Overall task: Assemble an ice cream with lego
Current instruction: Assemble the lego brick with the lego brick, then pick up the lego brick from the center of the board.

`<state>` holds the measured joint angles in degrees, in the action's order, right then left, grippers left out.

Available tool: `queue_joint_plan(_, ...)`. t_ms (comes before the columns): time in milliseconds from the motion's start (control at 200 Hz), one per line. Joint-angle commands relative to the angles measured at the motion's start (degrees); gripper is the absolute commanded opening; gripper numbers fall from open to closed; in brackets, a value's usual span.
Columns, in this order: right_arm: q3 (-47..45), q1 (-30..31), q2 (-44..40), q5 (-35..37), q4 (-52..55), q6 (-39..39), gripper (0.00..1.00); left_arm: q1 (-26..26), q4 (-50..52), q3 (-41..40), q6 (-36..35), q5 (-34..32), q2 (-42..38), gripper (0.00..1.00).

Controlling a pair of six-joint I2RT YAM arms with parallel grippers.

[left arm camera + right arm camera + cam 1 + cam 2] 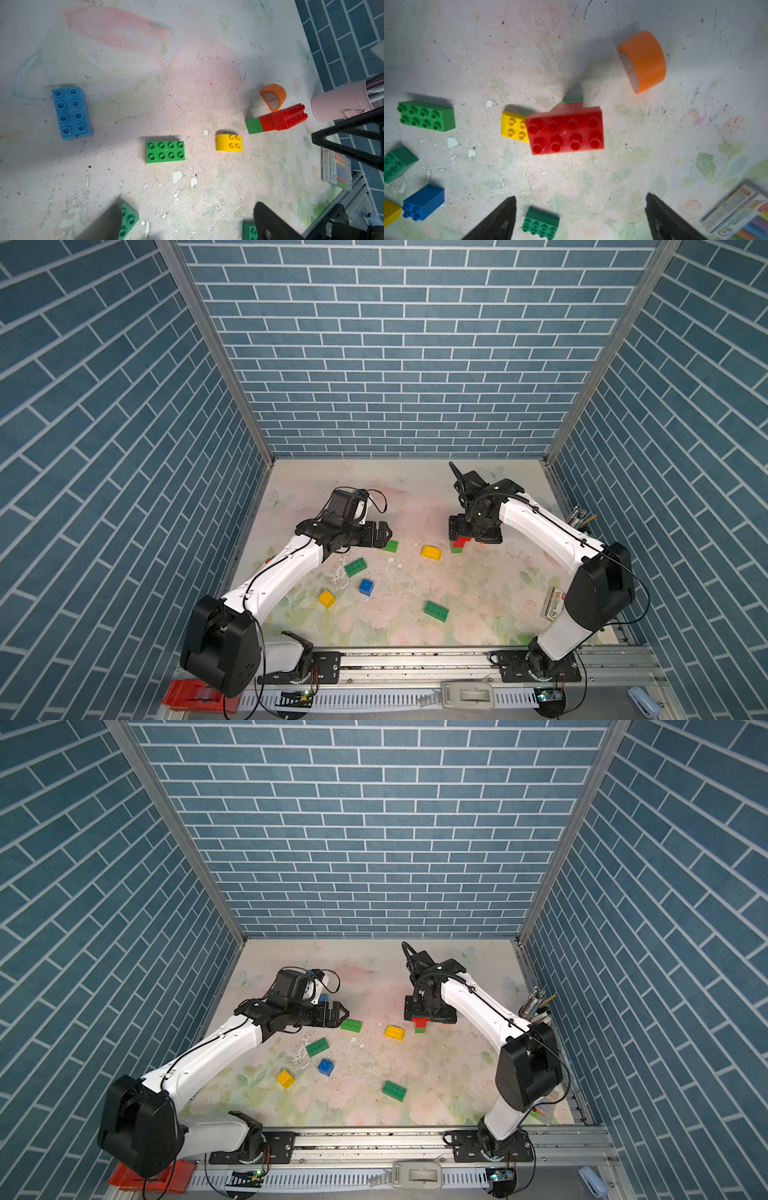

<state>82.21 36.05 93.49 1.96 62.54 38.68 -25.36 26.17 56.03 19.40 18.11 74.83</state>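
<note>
I will pull my right gripper back from the stack and down over the ends of the green brick nearest my base, since the brick lies farther back and lower.
A lego stack stands at the right middle of the table: a green brick at the bottom, red above it, and a red oblong brick (459,540) (420,1020) (289,116) (566,131) on top. My right gripper (581,199) (469,533) hangs just above the stack, open and holding nothing. An orange round-topped piece (273,96) (643,61) lies beside the stack. A yellow round-topped piece (431,551) (228,142) lies on its other side. My left gripper (386,532) (188,209) is open and empty over a green brick (391,546).
Loose bricks lie in front: green (356,567), blue (366,587), yellow (327,598), green (436,610). A blue oblong brick (71,113) sits under the left arm. A pink pen cup (340,104) and a marker pack (552,603) stand by the right wall.
</note>
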Motion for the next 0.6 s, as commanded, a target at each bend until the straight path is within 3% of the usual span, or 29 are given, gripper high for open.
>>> queue_joint_plan(0,-2.4,4.5,-2.4,0.7,2.1,10.8,0.97,0.2,3.2,1.9,-1.4,1.4,-1.5,1.00)
queue_joint_plan(230,-11.4,13.3,-7.3,-0.1,-4.6,26.2,0.93,0.1,3.7,-0.1,0.9,1.8,-4.9,0.99)
queue_joint_plan(595,-22.7,24.9,-3.9,-0.7,-18.8,41.9,0.87,0.1,3.6,-2.9,0.9,2.2,-7.8,0.99)
